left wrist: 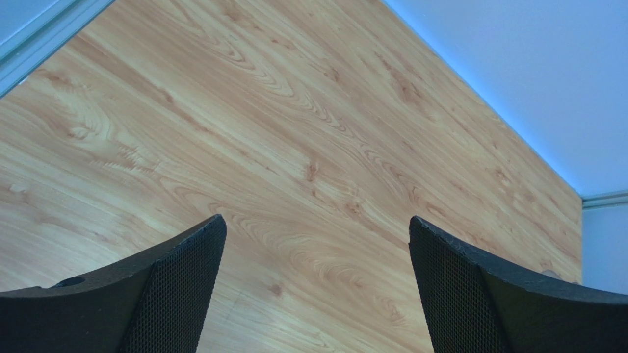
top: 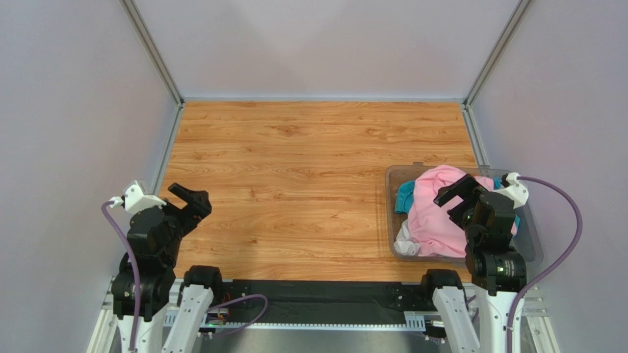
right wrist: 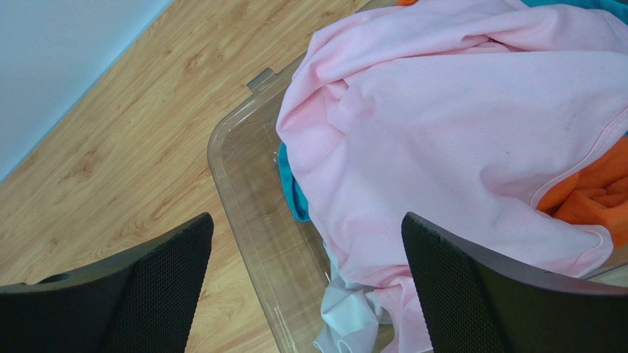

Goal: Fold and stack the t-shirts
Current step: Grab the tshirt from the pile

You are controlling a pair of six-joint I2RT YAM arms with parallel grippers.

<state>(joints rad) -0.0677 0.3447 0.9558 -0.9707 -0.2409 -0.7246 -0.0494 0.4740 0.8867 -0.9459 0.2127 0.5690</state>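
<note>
The light pink t-shirt is below my right gripper, on top of the others. I will next lower my right gripper with open fingers onto its broad middle (top: 433,206) (right wrist: 409,179) and close them.
The t-shirts lie crumpled in a clear plastic bin (top: 391,220) at the right. A light pink t-shirt (top: 431,213) (right wrist: 457,132) lies on top. Under it show a teal one (top: 404,197) (right wrist: 291,191), a white one (top: 405,241) (right wrist: 354,316) and an orange one (right wrist: 590,195). My right gripper (top: 458,193) (right wrist: 308,220) hovers open above the bin, over its left wall and the pink shirt, holding nothing. My left gripper (top: 193,201) (left wrist: 317,224) is open above the bare wooden table (left wrist: 295,132) at the near left, far from the shirts.
The wooden table (top: 309,169) is walled in by grey panels on the left, back and right, with metal corner posts (top: 151,48). The bin's rim (right wrist: 236,191) stands between my right fingertips and the table.
</note>
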